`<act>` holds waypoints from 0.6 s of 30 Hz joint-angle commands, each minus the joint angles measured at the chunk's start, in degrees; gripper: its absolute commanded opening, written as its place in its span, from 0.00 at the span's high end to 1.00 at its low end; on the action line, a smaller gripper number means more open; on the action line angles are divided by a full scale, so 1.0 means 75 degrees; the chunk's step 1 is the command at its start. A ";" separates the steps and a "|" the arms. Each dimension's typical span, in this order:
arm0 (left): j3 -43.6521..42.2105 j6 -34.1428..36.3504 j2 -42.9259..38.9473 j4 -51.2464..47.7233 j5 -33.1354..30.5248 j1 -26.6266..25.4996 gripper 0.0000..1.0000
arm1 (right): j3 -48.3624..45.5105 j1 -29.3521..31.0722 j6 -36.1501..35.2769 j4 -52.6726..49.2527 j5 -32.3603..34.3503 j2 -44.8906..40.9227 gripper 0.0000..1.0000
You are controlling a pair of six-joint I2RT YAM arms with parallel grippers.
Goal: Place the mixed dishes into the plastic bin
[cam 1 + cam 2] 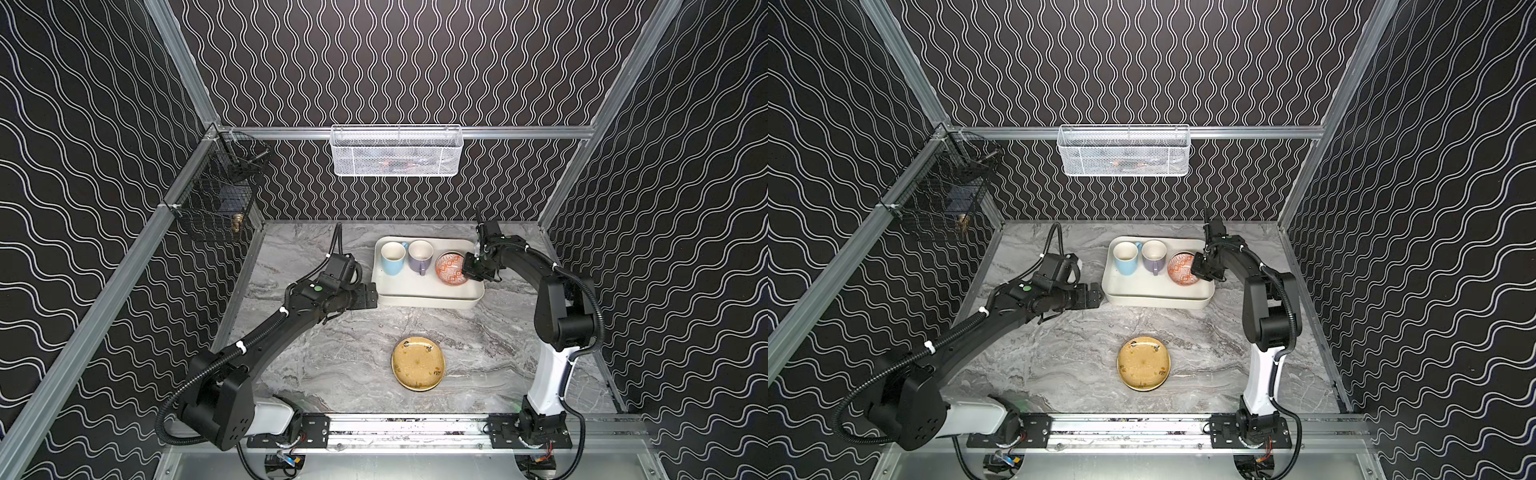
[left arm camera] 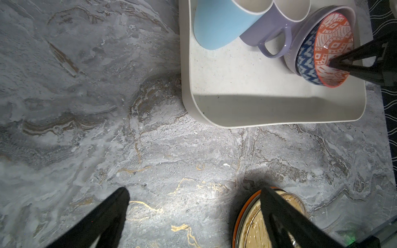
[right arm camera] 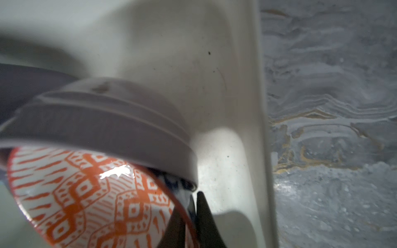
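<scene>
My right gripper pushes both bowls outward next and releases the orange-patterned bowl's rim, since bare bin bottom lies free outward beyond the lilac bowl [image 2: 290,58].
The plastic bin [image 1: 415,291] [image 1: 1150,291] stands at the back of the marble table. In it are a light-blue mug [image 1: 392,257] and a lilac mug [image 1: 420,255]. At their right the orange-patterned bowl [image 1: 451,269] [image 2: 332,43] rests tilted inside a lilac bowl [image 2: 290,58] [image 3: 107,120]. My right gripper [image 1: 466,270] [image 3: 191,206] is shut on the orange-patterned bowl's [image 3: 86,193] rim. My left gripper [image 1: 370,296] [image 2: 194,199] hangs open and empty by the bin's front left corner. A mustard plate [image 1: 418,369] [image 1: 1144,363] lies on the table, with an orange rim showing under it in the left wrist view.
A white wire-mesh basket [image 1: 397,150] hangs on the back rail. A black wire basket [image 1: 216,195] hangs on the left rail. Patterned walls close the grey marble table [image 1: 332,353] on three sides, and the two arm bases stand along the front edge.
</scene>
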 commanded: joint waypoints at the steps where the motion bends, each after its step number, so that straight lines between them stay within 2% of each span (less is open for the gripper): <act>1: -0.0042 0.0110 -0.0095 0.0106 0.0119 0.0012 0.01 | -0.0108 0.0079 -0.0077 -0.0273 0.0080 -0.0189 0.87; 9: -0.0091 0.0099 -0.0245 0.0117 0.0128 0.0012 0.01 | -0.0096 0.0274 -0.0081 -0.0366 0.0247 -0.0232 0.85; 18: -0.0072 0.0110 -0.0289 0.0086 0.0028 0.0013 0.01 | 0.0789 0.0208 -0.0076 -0.0513 0.0424 0.0238 0.87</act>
